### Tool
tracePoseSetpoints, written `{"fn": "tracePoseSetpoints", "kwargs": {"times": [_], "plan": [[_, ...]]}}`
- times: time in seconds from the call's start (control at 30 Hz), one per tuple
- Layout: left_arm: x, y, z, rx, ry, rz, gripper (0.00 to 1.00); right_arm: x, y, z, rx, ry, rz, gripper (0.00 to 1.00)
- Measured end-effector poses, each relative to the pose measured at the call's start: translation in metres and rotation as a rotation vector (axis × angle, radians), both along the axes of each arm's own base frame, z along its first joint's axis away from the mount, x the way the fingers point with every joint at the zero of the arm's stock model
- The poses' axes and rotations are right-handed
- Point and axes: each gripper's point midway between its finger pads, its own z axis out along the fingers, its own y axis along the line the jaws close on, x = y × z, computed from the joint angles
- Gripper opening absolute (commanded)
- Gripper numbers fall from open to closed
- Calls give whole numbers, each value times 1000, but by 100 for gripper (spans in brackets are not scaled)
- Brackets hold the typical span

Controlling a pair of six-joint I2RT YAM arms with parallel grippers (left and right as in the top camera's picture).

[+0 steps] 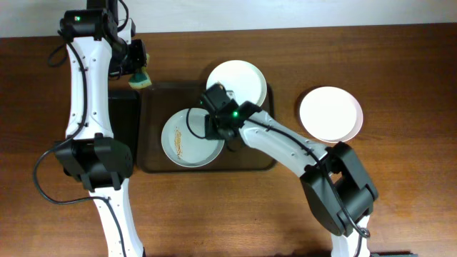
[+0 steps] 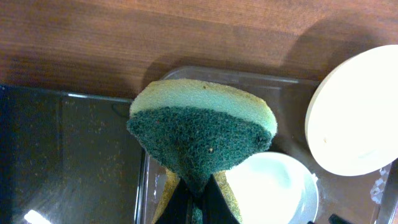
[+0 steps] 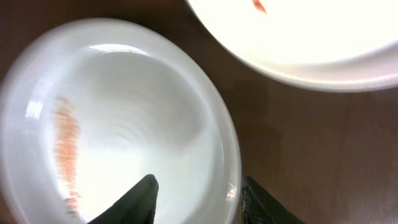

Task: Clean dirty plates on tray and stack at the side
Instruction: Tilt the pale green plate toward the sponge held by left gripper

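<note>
Next, my right gripper lowers and tilts onto the smeared plate's rim [image 1: 223, 145] [image 3: 231, 191] between its open fingers, since the orange-brown smear lies toward the opposite side.
A white plate with an orange-brown smear [image 1: 187, 139] lies in the brown tray [image 1: 207, 167]. A second white plate [image 1: 239, 80] rests on the tray's far right corner. A third plate [image 1: 330, 114] sits on the table to the right. My right gripper [image 1: 216, 120] is open, its fingers [image 3: 199, 190] straddling the smeared plate's [image 3: 118, 124] rim, one inside and one outside. The second plate [image 3: 311, 31] shows a small red spot. My left gripper [image 1: 139, 71] is shut on a green-and-yellow sponge [image 2: 202, 134] above the tray's far left corner [image 2: 249, 78].
A narrow black tray [image 1: 123, 121] lies against the brown tray's left side; it also shows in the left wrist view [image 2: 62, 155]. Wooden table surrounds the trays.
</note>
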Motion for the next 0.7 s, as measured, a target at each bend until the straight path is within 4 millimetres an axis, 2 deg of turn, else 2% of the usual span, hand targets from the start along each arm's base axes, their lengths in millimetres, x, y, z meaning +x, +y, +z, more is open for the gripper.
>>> {"fn": "tracePoseSetpoints", "kwargs": {"times": [0.07, 0.17, 0.27, 0.3, 0.37, 0.5, 0.57, 0.7], "plan": [[-2, 0, -1, -1, 9, 0, 1, 9, -3, 7, 40, 8, 44, 44], [-6, 0, -2, -1, 27, 0, 1, 13, -28, -1, 99, 103, 76, 40], [-8, 0, -2, -2, 32, -1, 1, 19, -39, 0, 173, 137, 116, 39], [-8, 0, -2, -2, 32, 0, 1, 18, -38, 0, 198, 149, 135, 38], [-9, -1, -2, -3, 37, -1, 1, 11, -30, -5, 240, 185, 173, 31], [-10, -3, -3, -5, 43, -5, 1, -4, -19, -38, 282, 291, 212, 30], [-10, -4, -3, -5, 43, -7, 1, -4, -16, -45, 290, 300, 213, 27], [-11, -7, -3, -15, 47, -13, 1, -1, -5, -49, 317, 290, 206, 9]]}}
